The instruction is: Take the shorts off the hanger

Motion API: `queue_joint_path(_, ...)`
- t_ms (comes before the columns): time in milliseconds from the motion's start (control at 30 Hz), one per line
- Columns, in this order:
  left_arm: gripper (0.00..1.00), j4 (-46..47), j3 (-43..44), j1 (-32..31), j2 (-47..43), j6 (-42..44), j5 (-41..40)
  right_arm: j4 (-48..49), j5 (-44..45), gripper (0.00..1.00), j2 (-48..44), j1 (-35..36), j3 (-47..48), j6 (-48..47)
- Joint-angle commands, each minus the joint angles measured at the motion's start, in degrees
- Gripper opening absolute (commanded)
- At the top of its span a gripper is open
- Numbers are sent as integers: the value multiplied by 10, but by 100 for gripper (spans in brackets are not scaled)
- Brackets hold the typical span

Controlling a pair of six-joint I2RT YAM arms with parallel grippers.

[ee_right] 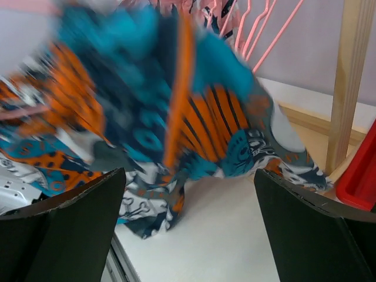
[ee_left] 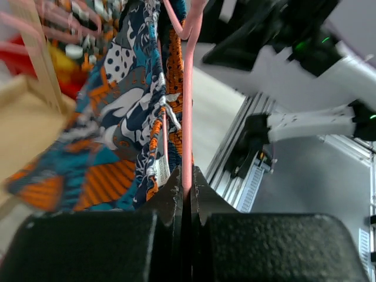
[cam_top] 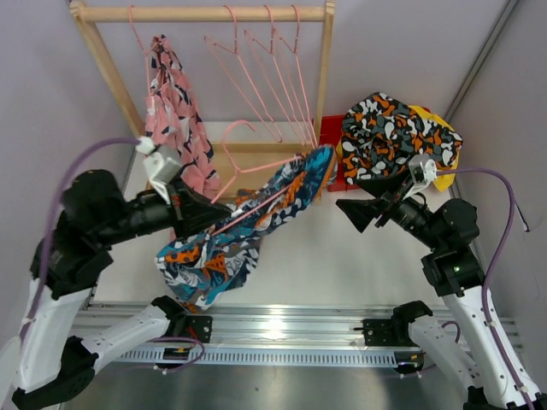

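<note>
The right gripper moves toward the left in the top view onto the shorts' teal top end next, as that end sticks out nearest its open fingers.
The blue-orange-white patterned shorts hang on a pink hanger tilted low over the table; they also show in the left wrist view and the right wrist view. My left gripper is shut on the hanger's wire, which runs between its fingertips. My right gripper is open and empty, just right of the shorts' top end. The pink shorts hang on the rack. The camouflage shorts lie piled at right over the yellow pair. The navy pair is hidden.
A wooden rack stands at the back with several empty pink hangers. A red bin sits under the pile beside the rack's right post. A metal rail runs along the near edge.
</note>
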Motion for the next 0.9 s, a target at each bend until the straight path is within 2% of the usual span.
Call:
queue_joint_path(0,0,12,112,-3,20,-15,45,-14,-2,100,-1,3,35,-27)
queue_joint_path(67,0,-8,167,-3,32,-4,33,-15,5,100,0,2,41,-29)
queue_joint_path(167,0,-11,181,-3,44,1,26,-15,13,99,6,3,44,-31)
queue_joint_path(367,0,12,134,-3,30,-10,45,6,25,99,9,3,36,-28)
queue_joint_path(667,0,-5,119,-3,27,-1,54,73,55,99,23,3,49,-29)
queue_joint_path(767,0,-4,120,-3,26,-4,68,121,26,100,51,3,29,3)
queue_joint_path(867,0,-3,122,-3,28,-5,75,213,15,99,76,7,-1,48)
